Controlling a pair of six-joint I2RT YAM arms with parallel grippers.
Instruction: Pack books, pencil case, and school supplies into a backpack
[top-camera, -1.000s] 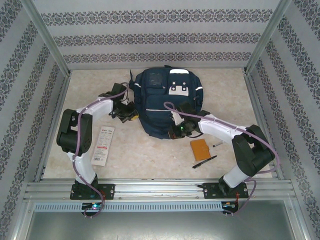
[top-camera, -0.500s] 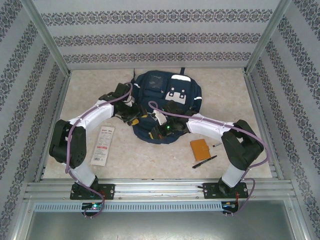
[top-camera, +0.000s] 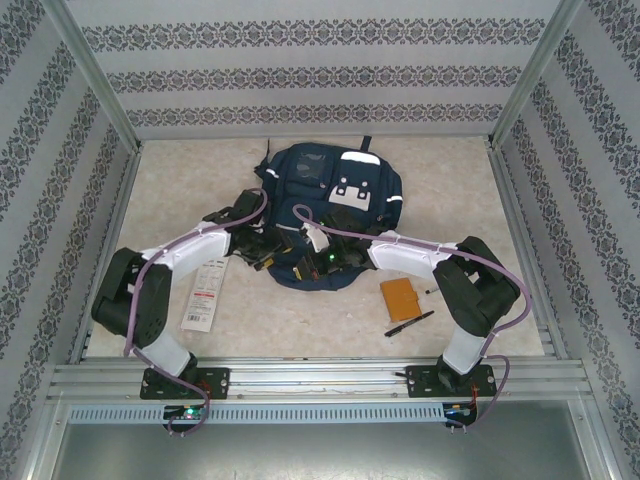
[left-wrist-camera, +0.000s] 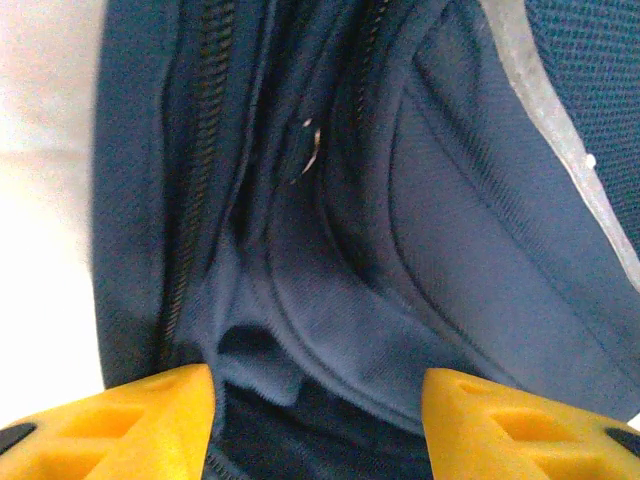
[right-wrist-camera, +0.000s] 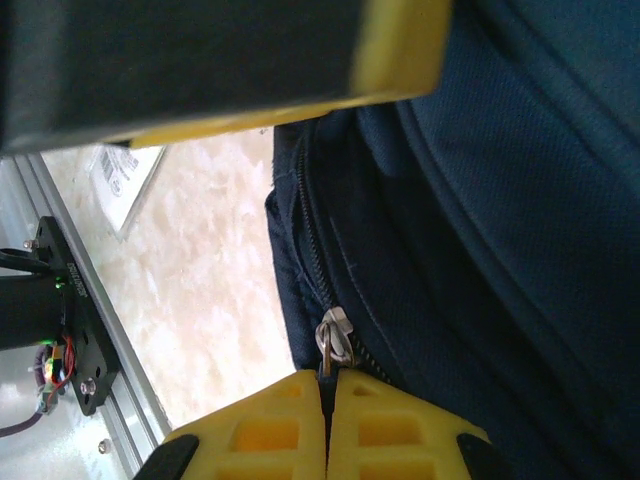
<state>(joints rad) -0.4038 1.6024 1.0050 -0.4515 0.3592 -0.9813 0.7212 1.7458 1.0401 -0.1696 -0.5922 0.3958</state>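
Note:
Next, my right gripper draws the zipper pull along the zipper to the backpack's side by the orange rectangle, along the backpack's near edge from the gripper, and releases.
The navy backpack (top-camera: 335, 195) lies at the table's centre with its white patch up. My right gripper (right-wrist-camera: 325, 385) is shut on the zipper pull (right-wrist-camera: 334, 338) at the backpack's (right-wrist-camera: 500, 200) near edge, and from above it sits at the front left of the bag (top-camera: 305, 264). Just left of it, my left gripper (top-camera: 266, 249) is open; its yellow fingers (left-wrist-camera: 115, 420) stand wide apart over loose folds of backpack fabric (left-wrist-camera: 350, 250) beside a zip. The white packet (top-camera: 205, 291) and black pen (top-camera: 410, 323) lie on the table. The books are out of view.
A small orange rectangle (top-camera: 399, 298) lies right of the bag, with a short pen-like item (top-camera: 435, 289) beside it; I cannot tell whether it is the pencil case. Patterned walls and metal rails (top-camera: 320, 378) enclose the table. The packet (right-wrist-camera: 125, 170) lies near the left arm's base.
My right gripper has slid left along the backpack's near edge, still shut on the zipper pull. The left gripper has opened and shifted nearer. The bag has shifted slightly.

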